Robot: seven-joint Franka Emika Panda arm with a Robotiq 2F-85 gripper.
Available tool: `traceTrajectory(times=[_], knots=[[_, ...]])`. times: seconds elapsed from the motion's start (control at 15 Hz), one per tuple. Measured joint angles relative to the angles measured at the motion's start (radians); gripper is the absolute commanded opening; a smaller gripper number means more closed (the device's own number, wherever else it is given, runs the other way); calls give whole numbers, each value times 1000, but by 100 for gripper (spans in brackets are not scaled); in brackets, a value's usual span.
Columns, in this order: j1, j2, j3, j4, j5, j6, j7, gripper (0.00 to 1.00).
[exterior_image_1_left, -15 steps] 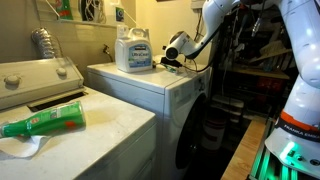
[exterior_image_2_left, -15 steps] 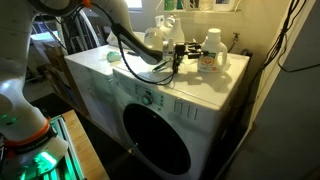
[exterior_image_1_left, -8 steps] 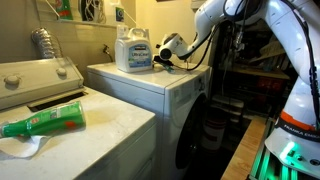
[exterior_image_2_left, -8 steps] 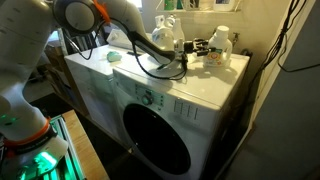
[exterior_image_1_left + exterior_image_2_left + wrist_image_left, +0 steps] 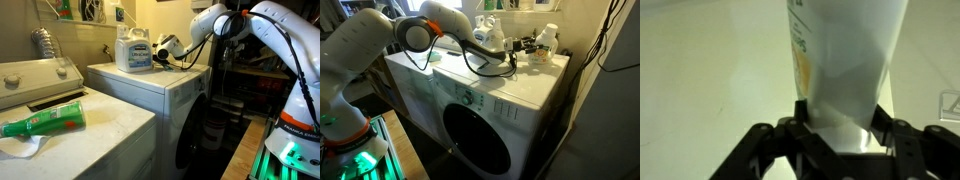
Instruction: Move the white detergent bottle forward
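Note:
The held bottle slides a little outward with my gripper next and gets released there. A white jug stands outward of my gripper by the machine's far back corner (image 5: 557, 60).
The white detergent bottle (image 5: 845, 60) fills the wrist view, standing between my gripper's (image 5: 845, 135) two fingers, which press on both of its sides. In an exterior view the bottle (image 5: 547, 40) is at the far back corner of the white machine's top (image 5: 510, 88), with my gripper (image 5: 530, 44) closed around its lower part. In an exterior view my gripper (image 5: 163, 48) is just beside the large whitish jug with the blue label (image 5: 132, 48); there the small bottle is hidden behind the gripper.
A green bottle with a red patch (image 5: 45, 122) lies on the near washer's lid. The back wall and a shelf stand close behind the jug. The machine top (image 5: 150, 80) ends in a front edge above the round door (image 5: 475, 135).
My gripper has moved steadily toward the back corner of the machine top, and the white bottle has travelled with it between the fingers.

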Motion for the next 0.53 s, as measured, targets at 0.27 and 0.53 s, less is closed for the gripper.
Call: traceTrajectory(times=[0.27, 0.53], knots=[[0, 81, -25, 140, 0, 91, -43, 39], [-3, 134, -44, 234, 10, 159, -77, 90]])
